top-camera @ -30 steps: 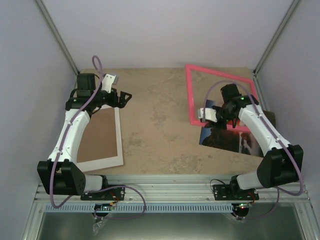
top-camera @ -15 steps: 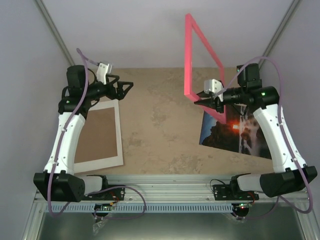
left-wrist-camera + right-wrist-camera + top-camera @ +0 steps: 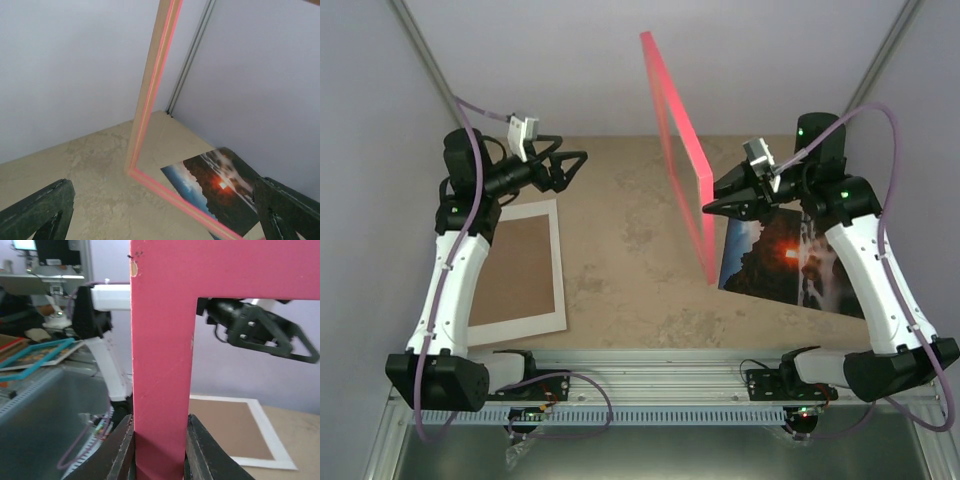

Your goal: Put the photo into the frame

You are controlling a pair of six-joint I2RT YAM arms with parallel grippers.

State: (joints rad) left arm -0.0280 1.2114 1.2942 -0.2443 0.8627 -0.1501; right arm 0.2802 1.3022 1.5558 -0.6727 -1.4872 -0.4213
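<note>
My open left gripper moves toward the right in the top view next, onto the frame's far upright bar, because my right gripper holds only the frame's opposite bar.
The pink frame [image 3: 678,150] is lifted off the table and stands nearly upright, edge-on to the top camera. My right gripper [image 3: 712,204] is shut on its side bar; in the right wrist view the pink bar [image 3: 161,340] fills the gap between both fingers [image 3: 121,452]. The photo [image 3: 782,262], a dark landscape with an orange sun, lies flat on the table at the right, below the right arm. My left gripper [image 3: 576,166] hovers open at the left, empty, pointing toward the frame [image 3: 150,100]. The left wrist view shows the photo [image 3: 220,185] through the frame.
A brown board with a white border [image 3: 518,270] lies flat on the left of the table under the left arm, also visible in the right wrist view as the board [image 3: 225,430]. Grey walls enclose the back and sides. A metal rail runs along the near edge [image 3: 660,362].
My right gripper has raised the frame from lying flat on the table to standing almost upright, swinging it leftward. The left arm has risen a little, its gripper staying open.
</note>
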